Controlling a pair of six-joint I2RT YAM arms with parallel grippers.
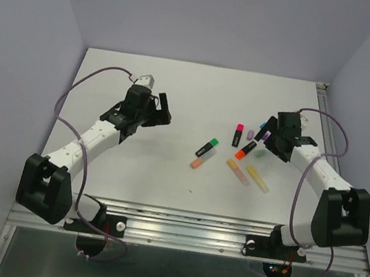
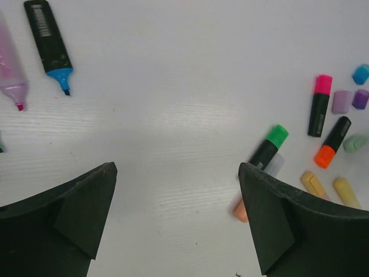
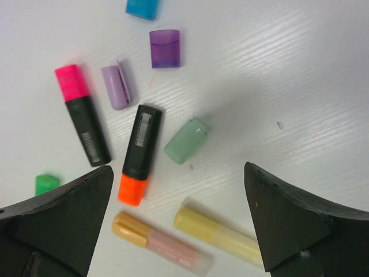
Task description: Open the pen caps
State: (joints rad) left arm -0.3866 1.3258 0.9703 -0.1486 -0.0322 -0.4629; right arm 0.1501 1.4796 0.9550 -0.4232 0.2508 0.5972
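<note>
Next, my left gripper moves across and down onto the peach pen's clear body, since that pen lies below it, to its right in the top view.
Loose caps lie in the right wrist view: blue, purple, lilac and mint green. A pink cap, an orange cap and a green cap sit on black pens. An orange-capped pastel pen and a yellow pen lie nearest. My right gripper is open and empty above them, just below the mint cap. My left gripper is open and empty over bare table, left of the green-capped pen.
An uncapped black highlighter with a blue tip and an uncapped pink pastel pen lie at the far left of the left wrist view. A peach pen lies by the green-capped one. The white table has a metal rail in front.
</note>
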